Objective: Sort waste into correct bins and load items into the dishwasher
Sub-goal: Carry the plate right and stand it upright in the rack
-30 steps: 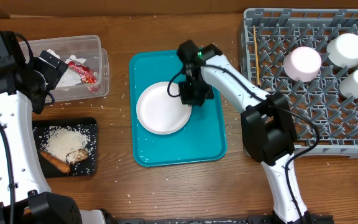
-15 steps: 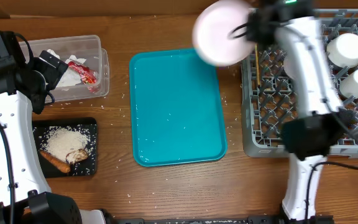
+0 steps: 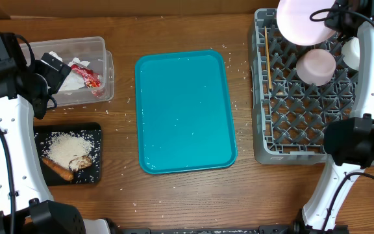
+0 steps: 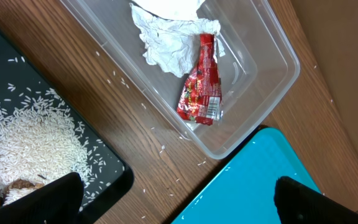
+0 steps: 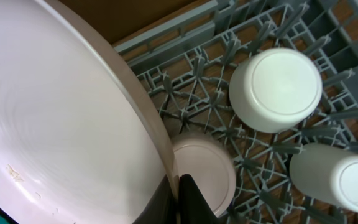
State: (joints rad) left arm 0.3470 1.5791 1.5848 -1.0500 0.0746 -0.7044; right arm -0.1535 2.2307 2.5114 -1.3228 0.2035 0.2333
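Note:
My right gripper has the pale pink plate and will shift toward the wooden stick and lower the plate into the rack beside the upturned bowl, because the slots there are empty.
My right gripper [image 3: 333, 14] is shut on the rim of the pale pink plate [image 3: 302, 21] and holds it tilted above the far edge of the grey dish rack [image 3: 289, 123]; the grip shows in the right wrist view [image 5: 174, 186] with the plate [image 5: 61, 124] filling the left. An upturned bowl [image 3: 315, 66] sits in the rack below it, and a second bowl [image 5: 275, 90] and a cup [image 5: 340, 180] lie nearby. A wooden stick [image 3: 268, 55] lies along the rack's left side. My left gripper [image 4: 176, 202] is open and empty above the wood between the black tray [image 4: 104, 165] and the teal tray [image 4: 253, 180].
The clear tub [image 3: 102, 65] holds crumpled napkins [image 4: 166, 43] and a red wrapper [image 4: 202, 84]. The black tray [image 3: 93, 133] holds rice [image 3: 67, 148], a carrot piece [image 3: 57, 169] and a brown chunk [image 3: 80, 162]. The teal tray [image 3: 184, 110] lies mid-table. Rice grains dot the wood.
My right gripper has lifted the plate off the teal tray and carried it right and back, over the rack's far edge. The left arm has not moved.

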